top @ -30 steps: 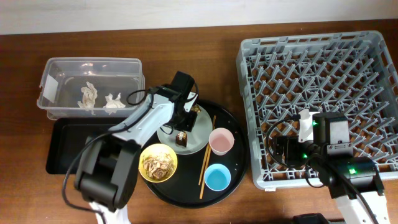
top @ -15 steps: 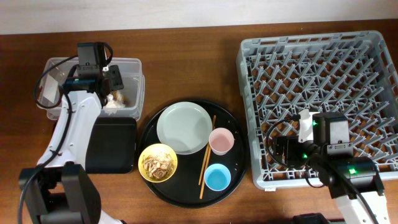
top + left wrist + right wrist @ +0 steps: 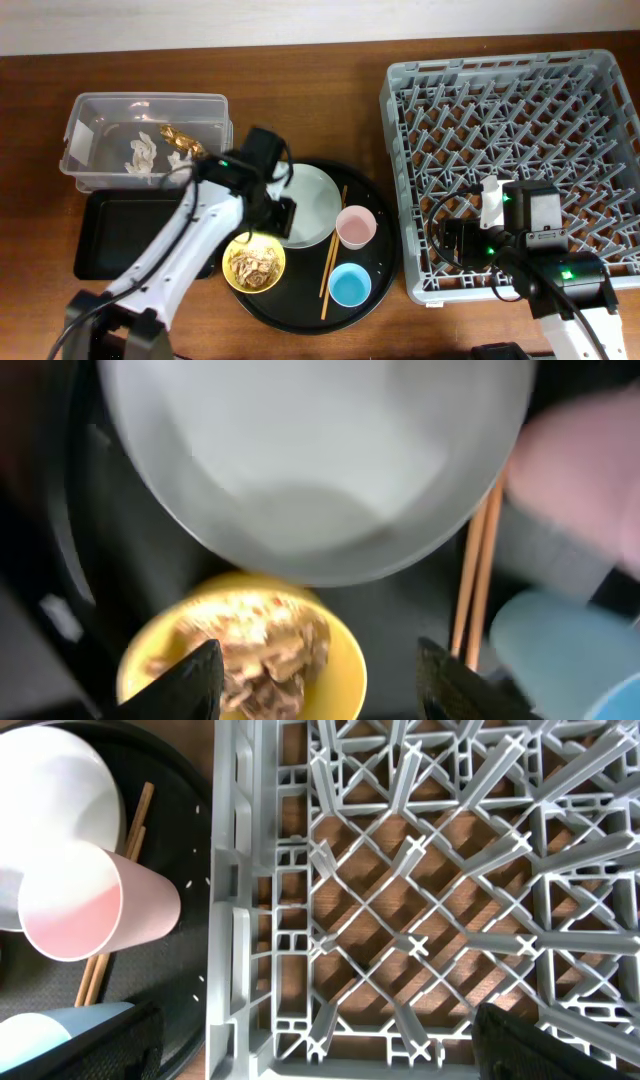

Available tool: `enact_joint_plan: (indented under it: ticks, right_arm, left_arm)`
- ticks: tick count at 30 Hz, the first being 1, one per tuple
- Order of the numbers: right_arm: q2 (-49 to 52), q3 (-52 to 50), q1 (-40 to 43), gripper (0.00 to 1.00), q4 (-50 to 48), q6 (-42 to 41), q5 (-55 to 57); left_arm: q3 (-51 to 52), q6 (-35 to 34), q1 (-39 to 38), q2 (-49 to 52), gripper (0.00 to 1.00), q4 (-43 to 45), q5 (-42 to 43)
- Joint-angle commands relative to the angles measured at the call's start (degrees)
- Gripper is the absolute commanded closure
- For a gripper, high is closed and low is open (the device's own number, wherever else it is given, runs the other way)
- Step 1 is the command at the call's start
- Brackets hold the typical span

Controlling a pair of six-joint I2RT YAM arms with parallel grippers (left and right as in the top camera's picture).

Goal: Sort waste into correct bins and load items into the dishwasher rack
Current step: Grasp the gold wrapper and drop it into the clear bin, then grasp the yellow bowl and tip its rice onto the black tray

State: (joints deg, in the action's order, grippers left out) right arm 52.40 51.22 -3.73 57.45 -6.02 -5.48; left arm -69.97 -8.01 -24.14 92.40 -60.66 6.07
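Note:
My left gripper should go back down with its fingers on both sides of the yellow bowl's rim, at the part facing the chopsticks. The bare tray leaves room there.
My left gripper (image 3: 280,216) (image 3: 325,682) hangs open over the near edge of the pale plate (image 3: 312,203) (image 3: 310,450). The yellow bowl (image 3: 253,262) (image 3: 250,655) of beige food scraps (image 3: 265,645) lies below its spread fingers, and nothing is held. Chopsticks (image 3: 331,250) (image 3: 478,580), a pink cup (image 3: 355,227) (image 3: 85,905) and a blue cup (image 3: 349,286) (image 3: 560,650) sit beside the plate. In the clear tub (image 3: 90,110) lie white tissues (image 3: 142,153) and the gold wrapper (image 3: 180,135). My right gripper (image 3: 452,240) (image 3: 330,1050) stays open above the grey rack (image 3: 520,120) (image 3: 420,900), at its front left corner.
The dishes stand on a round black tray (image 3: 375,270). A shallow black rectangular tray (image 3: 130,235) lies in front of the tub, partly under my left arm. The rack fills the right half of the table.
My left gripper carried the gold wrapper from the plate to the tub, opened and let it go there. It has swung back over the round tray. The right arm has not moved.

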Motion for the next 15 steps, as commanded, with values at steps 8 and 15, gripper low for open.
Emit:
enact_joint_plan:
  ticks: [8, 15]
  right_arm:
    - [0.0, 0.8, 0.4, 0.01, 0.1, -0.4, -0.3]
    - [0.1, 0.8, 0.4, 0.01, 0.0, -0.5, -0.3]
  left_arm:
    - [14.5, -3.1, -3.0, 1.6, 0.53, 7.4, 5.8]
    - [15.4, -3.2, -8.5, 2.8, 0.62, 10.3, 3.1]
